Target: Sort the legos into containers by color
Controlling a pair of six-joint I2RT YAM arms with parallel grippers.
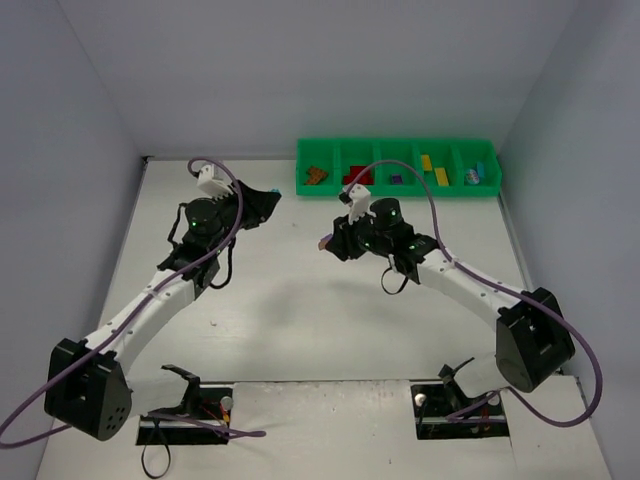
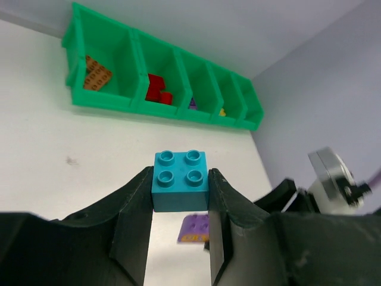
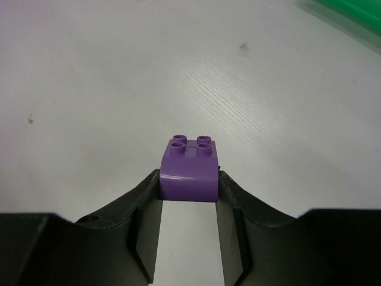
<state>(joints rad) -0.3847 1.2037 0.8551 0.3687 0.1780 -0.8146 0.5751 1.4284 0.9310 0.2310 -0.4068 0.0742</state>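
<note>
The tray's middle section (image 1: 396,176) already holds a purple brick, so the robot's right gripper will swing outward and to the right in the top view over it and release.
My left gripper (image 2: 180,177) is shut on a light blue brick (image 2: 180,180) and holds it above the table; from above it (image 1: 272,194) sits left of the green tray (image 1: 400,190). My right gripper (image 3: 189,179) is shut on a purple brick (image 3: 189,170) with a curved side, held over the table (image 1: 326,243) in front of the tray. The tray's five compartments hold brown (image 1: 316,175), red (image 1: 360,177), purple (image 1: 396,180), yellow (image 1: 433,168) and light blue (image 1: 474,175) bricks. In the left wrist view the tray (image 2: 119,101) lies ahead, with the brown (image 2: 96,73) and red (image 2: 158,89) bricks showing.
Grey walls close in the white table (image 1: 300,310) on the left, back and right. The two grippers are close together near the table's middle. The right arm's wrist (image 2: 333,179) shows at the right of the left wrist view. A corner of the tray (image 3: 351,12) shows in the right wrist view.
</note>
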